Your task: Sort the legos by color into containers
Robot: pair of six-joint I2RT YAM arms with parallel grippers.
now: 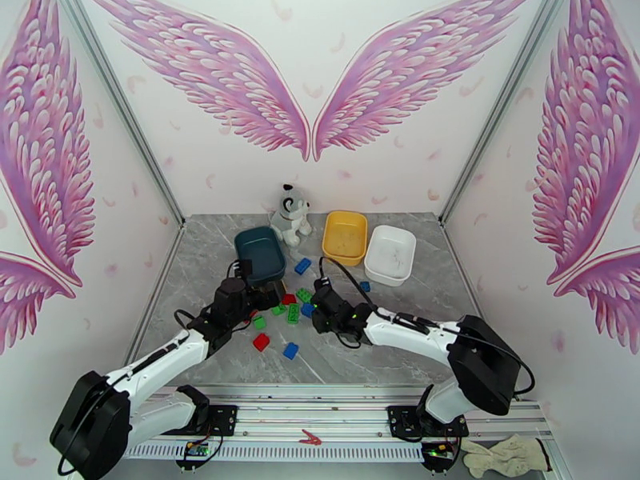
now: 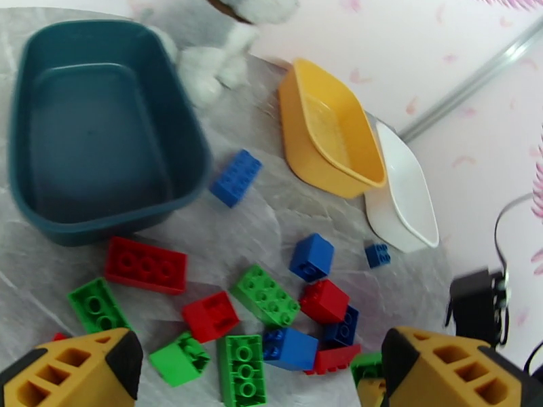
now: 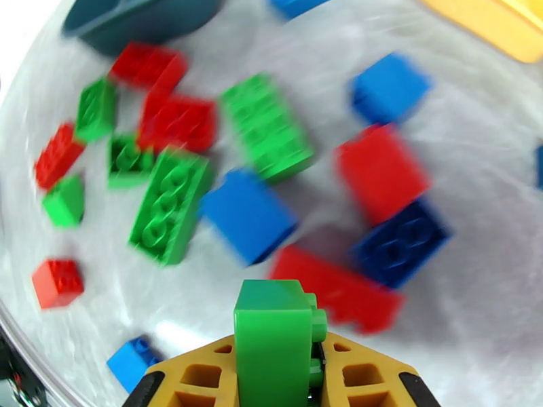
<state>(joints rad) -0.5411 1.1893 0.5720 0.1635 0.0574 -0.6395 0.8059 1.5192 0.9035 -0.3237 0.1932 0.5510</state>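
The white container is outward of my right gripper, beyond the pile, so my right gripper will next swing outward over the container's open middle and release the green lego (image 3: 271, 327).
Red, green and blue legos (image 1: 294, 313) lie scattered mid-table in front of the dark teal container (image 1: 260, 254), the yellow container (image 1: 345, 236) and the white container (image 1: 390, 254). My right gripper (image 3: 278, 366) is shut on a green lego (image 3: 271, 327), held above a blurred pile of bricks; from above, that gripper (image 1: 322, 302) sits at the right side of the pile. My left gripper (image 2: 261, 381) is open, its yellow fingers (image 2: 75, 367) wide apart over the near bricks, with the teal container (image 2: 102, 130) beyond. It (image 1: 268, 298) hovers at the pile's left side.
A white-and-grey plush dog (image 1: 292, 214) stands between the teal and yellow tubs at the back. A blue brick (image 1: 302, 266) lies apart near the tubs, and a red (image 1: 261, 342) and a blue brick (image 1: 290, 350) lie nearer the arms. Walls close in both table sides.
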